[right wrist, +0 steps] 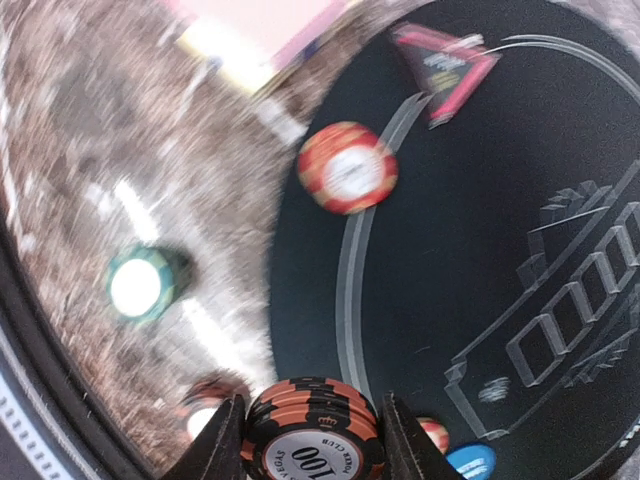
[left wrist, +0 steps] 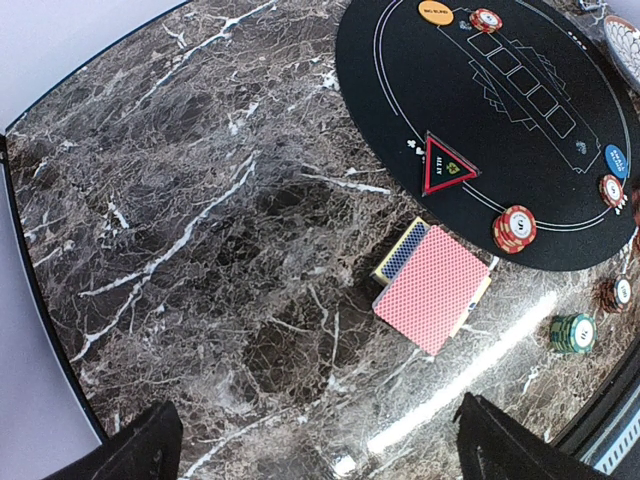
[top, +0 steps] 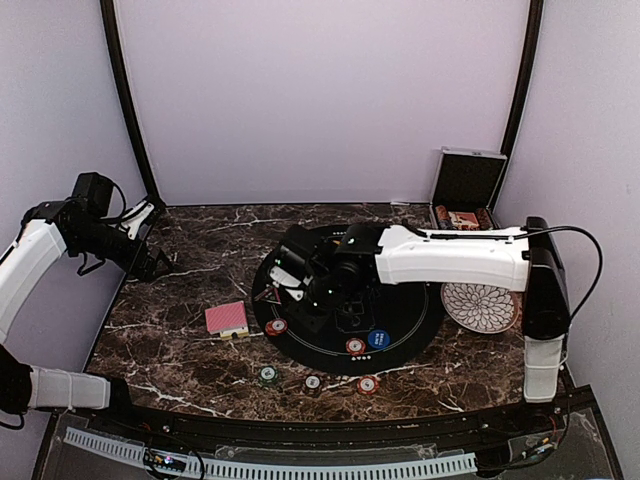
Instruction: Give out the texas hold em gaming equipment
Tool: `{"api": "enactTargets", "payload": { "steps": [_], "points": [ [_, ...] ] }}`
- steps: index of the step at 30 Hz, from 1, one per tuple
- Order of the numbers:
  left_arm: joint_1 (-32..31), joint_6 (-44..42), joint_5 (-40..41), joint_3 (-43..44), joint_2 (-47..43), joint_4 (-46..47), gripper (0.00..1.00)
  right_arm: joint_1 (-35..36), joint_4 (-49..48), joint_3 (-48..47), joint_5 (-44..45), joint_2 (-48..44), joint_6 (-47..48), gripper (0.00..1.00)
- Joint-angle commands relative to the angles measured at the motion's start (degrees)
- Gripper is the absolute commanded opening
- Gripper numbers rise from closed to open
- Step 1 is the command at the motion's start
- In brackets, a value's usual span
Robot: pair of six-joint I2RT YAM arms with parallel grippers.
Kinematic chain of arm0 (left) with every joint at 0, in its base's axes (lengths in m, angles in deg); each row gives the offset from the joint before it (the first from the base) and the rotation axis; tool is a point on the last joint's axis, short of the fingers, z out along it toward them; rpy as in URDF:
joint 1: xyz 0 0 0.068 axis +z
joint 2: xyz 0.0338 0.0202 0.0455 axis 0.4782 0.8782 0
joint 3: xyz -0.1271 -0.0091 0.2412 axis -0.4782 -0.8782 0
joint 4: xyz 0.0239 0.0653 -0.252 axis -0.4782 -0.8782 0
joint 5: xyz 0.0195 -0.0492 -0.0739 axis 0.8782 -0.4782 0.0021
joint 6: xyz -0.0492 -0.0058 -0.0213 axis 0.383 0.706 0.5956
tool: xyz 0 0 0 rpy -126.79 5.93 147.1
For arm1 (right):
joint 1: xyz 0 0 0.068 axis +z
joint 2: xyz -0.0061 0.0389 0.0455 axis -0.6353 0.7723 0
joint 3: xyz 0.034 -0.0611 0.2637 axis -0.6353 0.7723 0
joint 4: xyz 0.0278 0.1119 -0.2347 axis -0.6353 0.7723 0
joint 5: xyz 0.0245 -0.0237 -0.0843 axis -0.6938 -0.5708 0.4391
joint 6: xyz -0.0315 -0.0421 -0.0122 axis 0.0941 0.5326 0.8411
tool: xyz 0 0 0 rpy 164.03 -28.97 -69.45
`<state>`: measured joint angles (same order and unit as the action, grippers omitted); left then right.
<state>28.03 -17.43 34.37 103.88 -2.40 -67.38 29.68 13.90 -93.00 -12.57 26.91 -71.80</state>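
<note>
The robot's right gripper needs to move outward and down to let go of the stack on the bare mat by the orange button, because that spot is outward and below.
My right gripper [right wrist: 313,450] is shut on a stack of black-and-orange poker chips [right wrist: 315,425] marked 100. It holds the stack above the left part of the round black mat [top: 400,335]. In the top view the right gripper [top: 290,275] hides the stack. A red chip stack [right wrist: 347,167] lies at the mat's edge and a green chip stack [right wrist: 140,285] lies on the marble. The red-backed card deck [left wrist: 432,287] lies left of the mat. My left gripper [left wrist: 325,450] is open and empty, high over the marble at the far left [top: 150,262].
A red triangle marker [left wrist: 446,165], a blue button [top: 377,338] and an orange button [left wrist: 437,11] lie on the mat. More chips [top: 368,384] lie on the marble near the front edge. A white patterned plate [top: 480,305] and an open black case [top: 467,190] stand at the right.
</note>
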Motion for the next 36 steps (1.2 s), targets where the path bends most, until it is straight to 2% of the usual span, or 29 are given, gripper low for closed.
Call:
{"api": "enactTargets", "payload": {
  "steps": [1,8,15,36],
  "points": [
    [-0.1,0.0,-0.3,1.6,-1.2,-1.9,0.99,-7.1,0.1,-7.4,4.4,3.8,0.5,0.25],
    [-0.1,0.3,-0.8,1.9,-0.4,-1.6,0.99,-16.6,-2.0,-17.9,4.8,11.8,0.2,0.25],
    [-0.1,0.3,-1.1,1.7,-0.2,-1.3,0.99,-22.1,-2.3,-26.1,6.1,20.8,0.0,0.23],
    [-0.1,0.5,-1.6,2.3,1.1,-0.8,0.99,-26.5,-8.5,-30.8,10.8,32.8,-0.1,0.23]
  ]
}}
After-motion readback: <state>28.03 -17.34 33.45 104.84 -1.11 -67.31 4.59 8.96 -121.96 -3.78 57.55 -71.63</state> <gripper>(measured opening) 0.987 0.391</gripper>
